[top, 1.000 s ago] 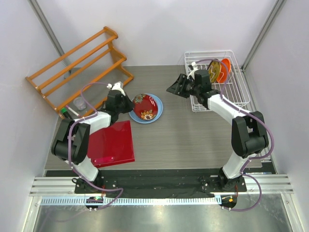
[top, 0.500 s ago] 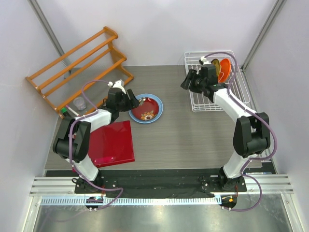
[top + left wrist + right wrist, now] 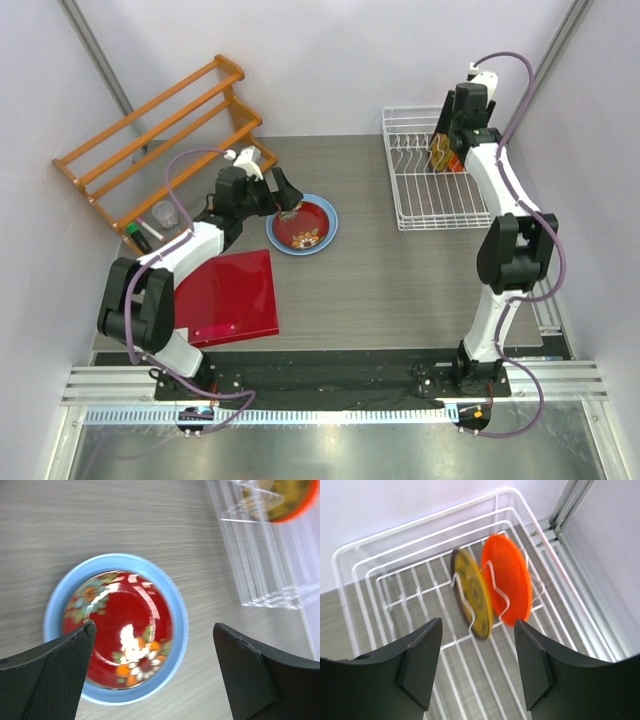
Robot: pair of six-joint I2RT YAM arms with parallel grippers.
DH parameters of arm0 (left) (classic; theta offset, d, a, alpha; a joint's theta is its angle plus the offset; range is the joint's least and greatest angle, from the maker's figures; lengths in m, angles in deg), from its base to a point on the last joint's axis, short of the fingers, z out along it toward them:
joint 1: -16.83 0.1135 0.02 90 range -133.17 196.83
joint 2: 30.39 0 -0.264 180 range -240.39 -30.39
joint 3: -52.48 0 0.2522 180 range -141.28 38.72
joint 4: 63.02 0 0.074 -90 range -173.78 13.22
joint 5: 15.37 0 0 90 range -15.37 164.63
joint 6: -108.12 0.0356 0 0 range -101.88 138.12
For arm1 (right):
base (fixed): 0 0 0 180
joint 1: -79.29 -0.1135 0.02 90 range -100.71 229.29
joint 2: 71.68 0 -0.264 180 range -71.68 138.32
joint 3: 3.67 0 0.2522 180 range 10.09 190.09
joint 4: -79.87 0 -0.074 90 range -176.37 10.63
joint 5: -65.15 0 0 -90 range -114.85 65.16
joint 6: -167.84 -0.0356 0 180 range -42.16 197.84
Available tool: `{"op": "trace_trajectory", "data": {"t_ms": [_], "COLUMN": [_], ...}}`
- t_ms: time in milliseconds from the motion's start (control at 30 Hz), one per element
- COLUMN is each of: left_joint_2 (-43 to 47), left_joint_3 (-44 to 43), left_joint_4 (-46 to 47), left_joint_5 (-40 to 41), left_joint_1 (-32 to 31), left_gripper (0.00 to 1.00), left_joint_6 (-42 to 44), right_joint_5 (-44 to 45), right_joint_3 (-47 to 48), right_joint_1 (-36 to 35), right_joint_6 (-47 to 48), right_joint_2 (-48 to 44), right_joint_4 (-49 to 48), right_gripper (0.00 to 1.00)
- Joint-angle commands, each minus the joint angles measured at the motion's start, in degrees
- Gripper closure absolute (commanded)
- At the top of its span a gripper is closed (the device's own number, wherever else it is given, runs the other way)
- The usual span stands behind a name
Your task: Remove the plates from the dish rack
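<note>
My right gripper lowers its open fingers next astride the yellow plate's upper rim (image 3: 443, 154) (image 3: 488, 614) below, since the plate stands upright beside the orange one.
The dark red floral plate (image 3: 303, 222) lies nested in the larger light blue plate (image 3: 331, 226) on the table. My left gripper (image 3: 276, 193) hovers just left of and above them, open and empty. The left wrist view shows the red plate (image 3: 120, 625) and its blue rim (image 3: 177, 630) between the wide-apart fingers of that gripper (image 3: 154, 630). The yellow patterned plate (image 3: 475, 597) and the plain orange plate (image 3: 507, 577) stand upright in the white wire dish rack (image 3: 420, 205). My right gripper (image 3: 477, 625) hangs open above them, touching neither; from the top, this gripper (image 3: 448, 148) is over the rack's back part.
An orange wooden slatted rack (image 3: 165, 130) stands at the back left. A flat red square board (image 3: 232, 298) lies front left beside the left arm. A clear cup (image 3: 165, 213) sits near the wooden rack's foot. A wall runs close behind the dish rack.
My left gripper opened, let go of the red plate and drew back a little. The right arm swung from the rack's left side to above the standing plates, its jaws widening.
</note>
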Motion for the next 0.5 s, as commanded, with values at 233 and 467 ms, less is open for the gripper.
{"op": "trace_trajectory", "data": {"t_ms": [233,467], "left_joint_2": [3.5,1.9], "left_joint_3": [-4.0,-4.2], "left_joint_4": [2.6,2.9], "left_joint_5": [-11.1,-10.9], "left_joint_1": [-1.1,-1.0], "left_gripper": [0.01,0.01], "left_joint_6": [1.6,1.7], "right_joint_5": [2.6,1.6], "right_joint_3": [17.1,18.1], "right_joint_1": [2.7,4.8], "right_joint_6": [9.3,9.9], "right_joint_2": [14.9,18.3], "right_joint_4": [5.1,5.1], "right_gripper": [0.37,0.55]}}
